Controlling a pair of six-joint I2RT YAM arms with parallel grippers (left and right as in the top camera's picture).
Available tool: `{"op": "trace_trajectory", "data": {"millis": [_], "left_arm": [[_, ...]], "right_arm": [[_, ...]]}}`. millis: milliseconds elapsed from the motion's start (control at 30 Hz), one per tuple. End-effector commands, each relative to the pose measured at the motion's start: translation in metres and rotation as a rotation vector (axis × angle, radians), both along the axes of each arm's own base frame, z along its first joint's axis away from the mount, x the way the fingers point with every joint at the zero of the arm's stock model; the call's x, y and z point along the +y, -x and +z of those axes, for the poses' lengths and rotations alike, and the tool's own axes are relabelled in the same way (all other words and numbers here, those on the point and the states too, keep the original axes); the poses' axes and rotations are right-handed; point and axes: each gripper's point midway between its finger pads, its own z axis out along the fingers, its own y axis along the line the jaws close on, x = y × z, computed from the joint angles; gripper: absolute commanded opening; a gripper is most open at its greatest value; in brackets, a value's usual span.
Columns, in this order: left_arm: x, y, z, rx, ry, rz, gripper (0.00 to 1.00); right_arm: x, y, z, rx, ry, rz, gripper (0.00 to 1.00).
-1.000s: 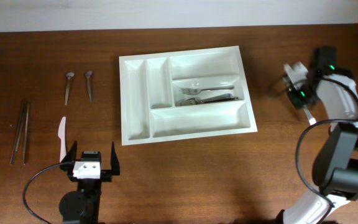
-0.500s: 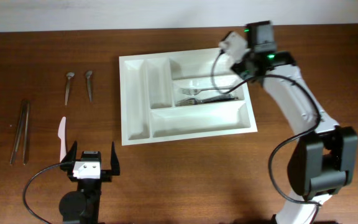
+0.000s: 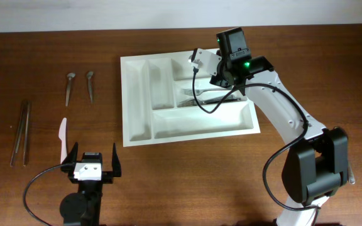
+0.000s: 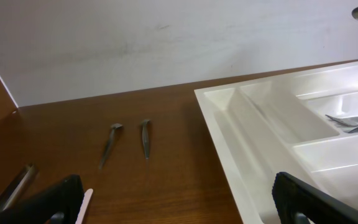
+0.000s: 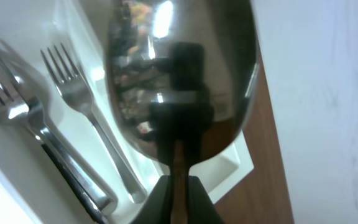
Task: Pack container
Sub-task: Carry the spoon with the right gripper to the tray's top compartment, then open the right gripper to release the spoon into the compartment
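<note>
My right gripper holds the metal spoon's handle and will move slightly outward over the tray's far section [image 3: 194, 69] [image 5: 212, 168] to let go of it, because forks are already in the tray's middle crosswise section.
The container [image 3: 136, 100] is a large white cutlery tray in the middle of the table; it also shows in the left wrist view [image 4: 241, 143]. Its middle crosswise compartment holds forks [image 3: 209, 95]. My right gripper [image 3: 214, 73] hangs over the tray's right compartments and is shut on the handle of a metal spoon [image 5: 179, 68]. In the right wrist view the gripper [image 5: 178, 193] holds the spoon's handle, with the bowl above the forks [image 5: 86, 118]. My left gripper [image 3: 93, 156] is open and empty near the front edge, left of the tray, and shows in its own view [image 4: 179, 205].
Two small metal pieces [image 3: 70, 88] [image 3: 90, 85] lie left of the tray. Two long metal pieces [image 3: 21, 132] lie at the far left. A white plastic knife [image 3: 62, 139] lies just by my left gripper's left finger.
My right arm has swung from the table's right side leftward to over the tray with the spoon. The left arm has not moved.
</note>
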Motion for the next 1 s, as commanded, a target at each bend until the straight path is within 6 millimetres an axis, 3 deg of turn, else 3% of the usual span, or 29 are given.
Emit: {"op": "trace_trajectory", "data": {"millis": [0,267,533,633,700,733,867,967], "left_arm": [[0.000,0.000,-0.001,-0.001,-0.016,-0.002,0.99],[0.000,0.000,-0.001,-0.001,-0.016,-0.002,0.99],[0.000,0.000,-0.001,-0.001,-0.016,-0.002,0.99],[0.000,0.000,-0.001,-0.001,-0.016,-0.002,0.99],[0.000,0.000,-0.001,-0.001,-0.016,-0.002,0.99],[0.000,0.000,-0.001,-0.001,-0.016,-0.002,0.99],[0.000,0.000,-0.001,-0.001,-0.016,-0.002,0.99],[0.000,0.000,-0.001,-0.001,-0.016,-0.002,0.99]], "right_arm": [[0.015,-0.003,0.013,-0.035,-0.039,0.097,0.10],[0.027,-0.021,0.018,-0.119,-0.055,0.164,0.13],[0.014,-0.036,-0.005,-0.098,-0.068,0.115,0.09],[0.006,-0.040,-0.004,-0.099,-0.097,0.065,0.27],[-0.003,-0.046,0.002,-0.107,-0.119,0.004,0.47],[-0.018,-0.055,0.011,-0.127,-0.135,-0.093,0.95],[-0.062,-0.064,0.035,-0.171,-0.080,-0.303,0.99],[-0.091,-0.050,0.048,-0.123,0.008,-0.379,0.98]]}}
